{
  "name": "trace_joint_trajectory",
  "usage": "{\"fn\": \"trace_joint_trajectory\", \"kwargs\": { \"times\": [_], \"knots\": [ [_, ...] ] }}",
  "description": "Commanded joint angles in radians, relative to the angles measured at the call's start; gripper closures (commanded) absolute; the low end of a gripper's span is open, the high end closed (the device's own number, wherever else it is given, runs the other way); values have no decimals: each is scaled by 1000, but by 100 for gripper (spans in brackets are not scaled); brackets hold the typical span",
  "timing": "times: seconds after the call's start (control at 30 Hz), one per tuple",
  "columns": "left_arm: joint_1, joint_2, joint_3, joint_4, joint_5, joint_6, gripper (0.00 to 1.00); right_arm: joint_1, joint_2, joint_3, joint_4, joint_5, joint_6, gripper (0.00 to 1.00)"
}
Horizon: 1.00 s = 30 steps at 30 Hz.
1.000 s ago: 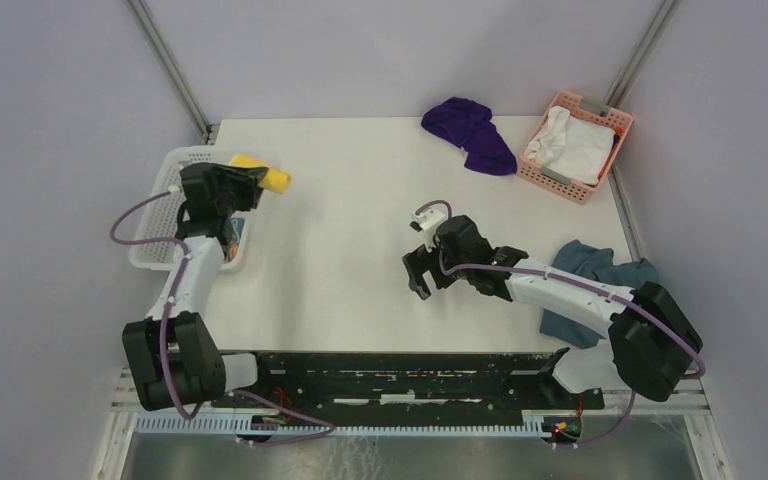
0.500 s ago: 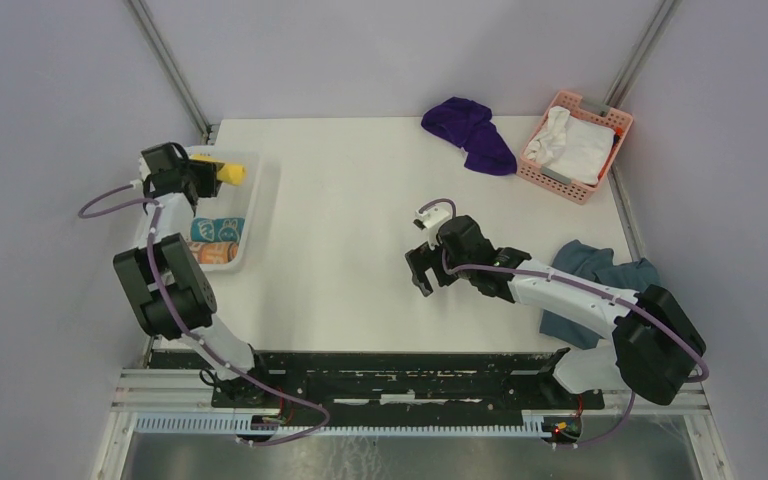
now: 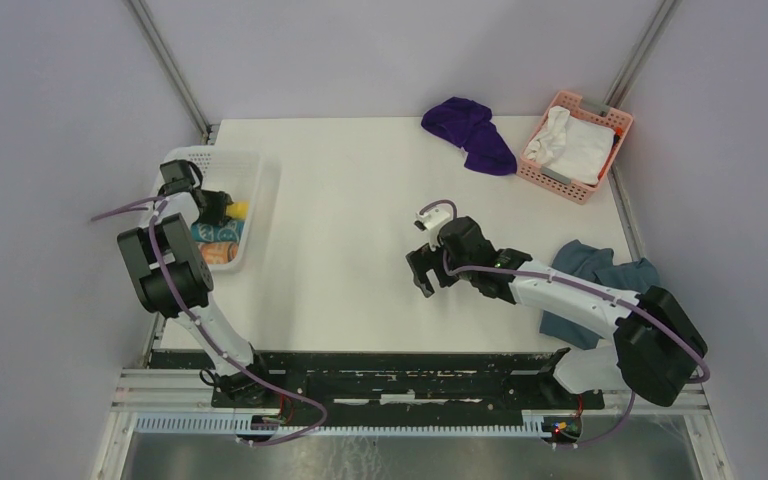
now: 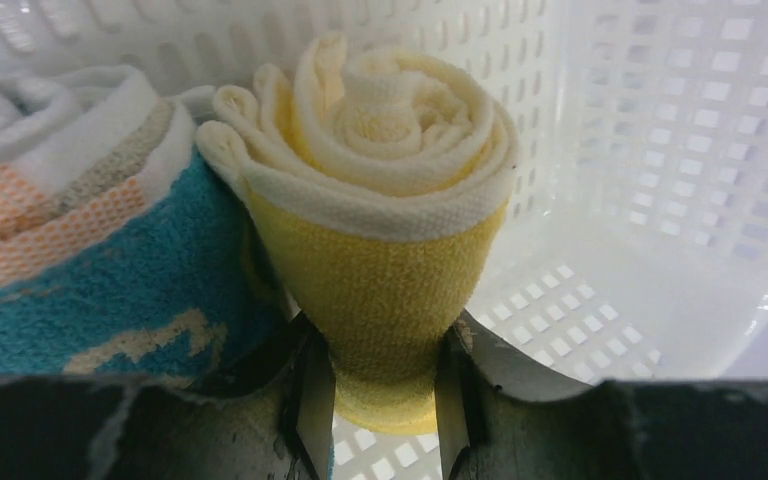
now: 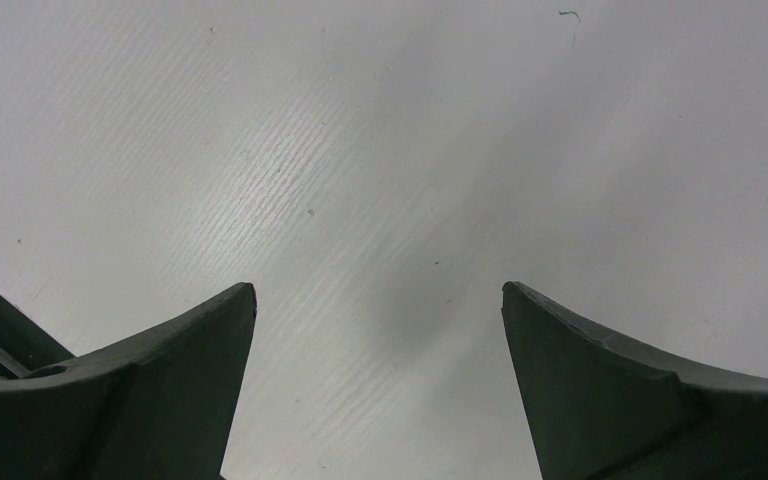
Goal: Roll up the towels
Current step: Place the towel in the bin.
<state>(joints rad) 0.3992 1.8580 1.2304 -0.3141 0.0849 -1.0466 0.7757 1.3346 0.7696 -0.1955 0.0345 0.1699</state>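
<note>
My left gripper holds the yellow towel (image 4: 390,220) inside the basket, so next it should move gently and slightly back toward the teal roll (image 4: 150,285), which is just back of it, and let go of the towel.
Inside the white basket (image 3: 260,175) at the table's left, my left gripper (image 4: 380,340) is shut on a rolled pale yellow towel (image 4: 390,220), seen from above as a yellow end (image 3: 239,208). Right beside it lie a rolled teal towel (image 4: 130,270) and a rolled peach-orange towel (image 4: 30,210); from above they are the teal roll (image 3: 204,232) and the orange roll (image 3: 220,252). A deep purple towel (image 3: 470,133) lies crumpled at the table's far edge. My right gripper (image 3: 419,272) hovers open over bare table near the middle, nothing between its fingers (image 5: 160,380).
A pink basket (image 3: 600,190) holding a white cloth (image 3: 572,145) stands at the far right. A dull blue-grey cloth (image 3: 590,275) lies by the right arm. The white basket's perforated wall (image 4: 680,130) stands close around the yellow roll.
My left arm has swung in from the basket's right rim and down, lowering the yellow roll into the basket beside the teal roll. The right arm has hardly moved.
</note>
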Motion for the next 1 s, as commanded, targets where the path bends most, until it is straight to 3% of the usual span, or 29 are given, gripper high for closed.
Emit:
{"fn": "trace_joint_trajectory", "kwargs": {
  "times": [0.0, 0.2, 0.63, 0.97],
  "knots": [
    [3, -36, 16, -116, -75, 92, 67, -4, -50, -9, 46, 35, -7, 0],
    [7, -16, 7, -181, -106, 129, 64, -3, -73, -18, 52, 40, -6, 0],
    [8, 118, 137, -295, -114, 189, 44, 6, -83, -30, 71, 47, -6, 0],
    [8, 120, 204, -314, -85, 155, 39, 5, -93, -32, 70, 52, -7, 0]
  ]
}}
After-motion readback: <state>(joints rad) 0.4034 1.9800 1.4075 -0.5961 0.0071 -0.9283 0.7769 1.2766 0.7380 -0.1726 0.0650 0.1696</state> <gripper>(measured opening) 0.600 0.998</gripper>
